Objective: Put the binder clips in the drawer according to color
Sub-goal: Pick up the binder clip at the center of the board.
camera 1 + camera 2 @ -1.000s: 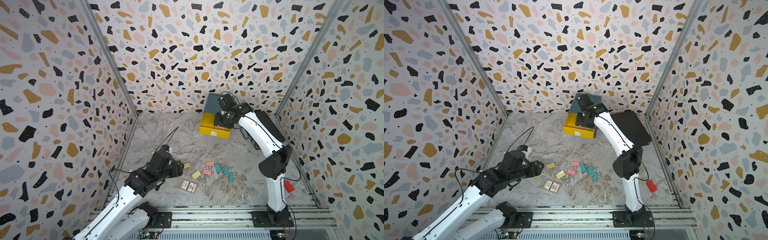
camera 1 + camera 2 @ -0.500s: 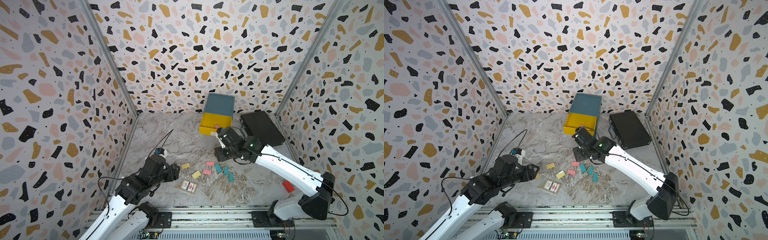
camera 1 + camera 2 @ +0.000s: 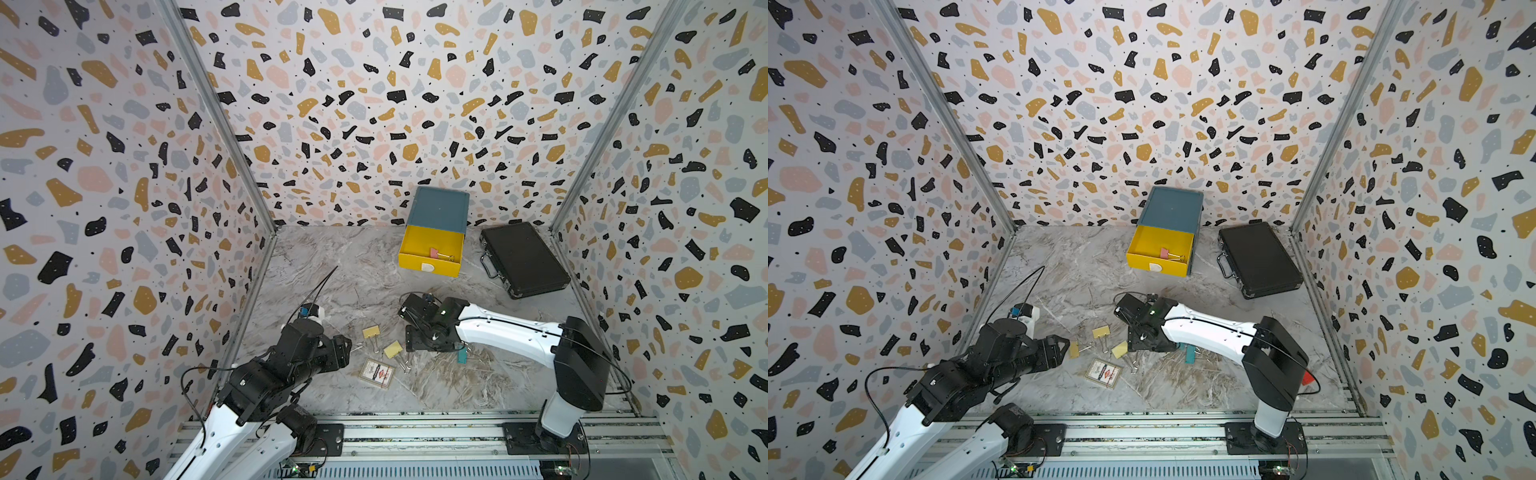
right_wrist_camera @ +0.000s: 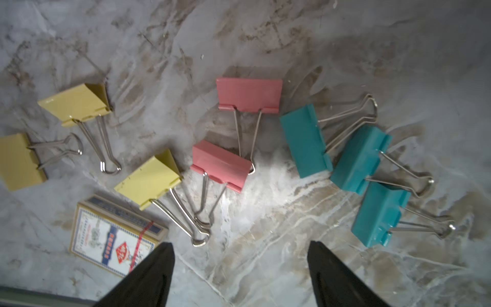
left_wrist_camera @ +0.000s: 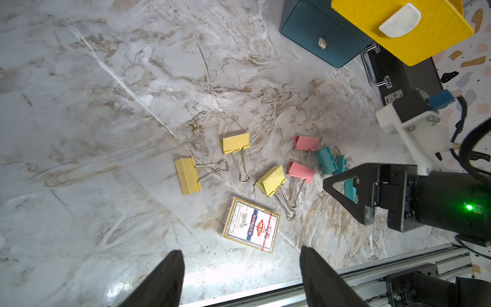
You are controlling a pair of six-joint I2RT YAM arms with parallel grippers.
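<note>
Next, my right gripper moves down toward the yellow clips and onto the nearer pink clip's body [image 4: 221, 165] below it, since the open drawer holds a pink clip.
The teal drawer chest [image 3: 438, 210] stands at the back with its yellow top drawer [image 3: 430, 266] pulled out and one pink binder clip [image 3: 433, 252] inside. On the table lie three yellow clips [image 4: 148, 180], two pink clips [image 4: 220, 164] and three teal clips [image 4: 358, 159]. My right gripper [image 4: 240, 244] hangs open just above the pink and teal ones, hiding most of them in both top views. Left of the yellow clips [image 3: 371, 331], my left gripper [image 3: 344, 351] is open and empty.
A printed card pack [image 3: 377, 373] lies in front of the yellow clips. A flat black briefcase [image 3: 524, 257] sits right of the chest. A red block [image 3: 1307, 377] shows behind the right arm's base. Patterned walls close three sides.
My right arm swung from the yellow drawer back over the clips on the table, and its jaws stand wider. A pink clip now lies in the drawer. The left arm drew back slightly.
</note>
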